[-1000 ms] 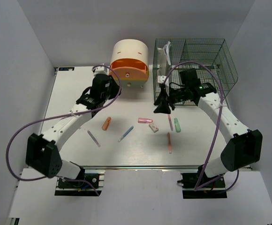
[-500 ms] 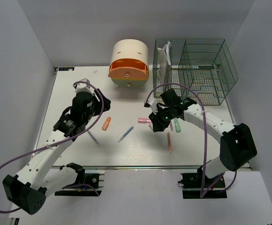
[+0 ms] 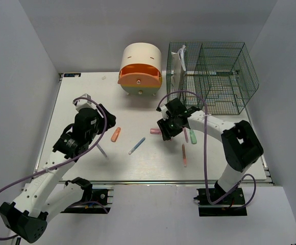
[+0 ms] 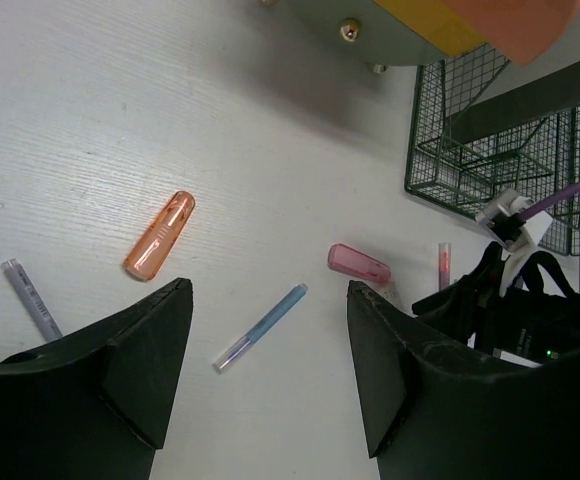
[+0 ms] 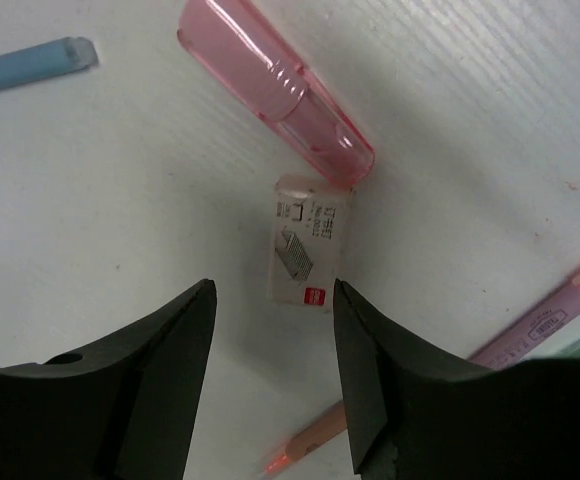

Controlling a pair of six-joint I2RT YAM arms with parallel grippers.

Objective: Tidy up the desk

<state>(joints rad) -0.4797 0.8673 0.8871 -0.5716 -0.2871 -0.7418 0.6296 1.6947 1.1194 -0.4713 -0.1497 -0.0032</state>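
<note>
To get the staple box's long sides (image 5: 309, 243), my right gripper should lower and shift toward the pink cap first, since my fingers reach only the staple box's near end.
The white desk (image 3: 87, 97) holds scattered stationery. My left gripper (image 3: 106, 122) is open and empty, hovering above the desk left of centre; in the left wrist view (image 4: 268, 290) a blue pen (image 4: 262, 327) lies between its fingers, far below. An orange highlighter (image 3: 116, 134) lies beside it. My right gripper (image 3: 167, 128) is open, low over a small white staple box (image 5: 310, 240), with its fingers (image 5: 185, 330) on either side of the box's near end, not touching it. A pink highlighter (image 5: 275, 85) lies against the box's far end.
The cream and orange drawer box (image 3: 140, 69) and the green mesh organizer (image 3: 214, 76) stand at the back. A grey pen (image 3: 102, 149), a pink pen (image 3: 185, 134), a green highlighter (image 3: 193, 137) and an orange pen (image 3: 184, 155) lie on the desk.
My left gripper has drawn back from the drawer box toward the front left. My right gripper has moved from the mesh organizer down and left to over the staple box.
</note>
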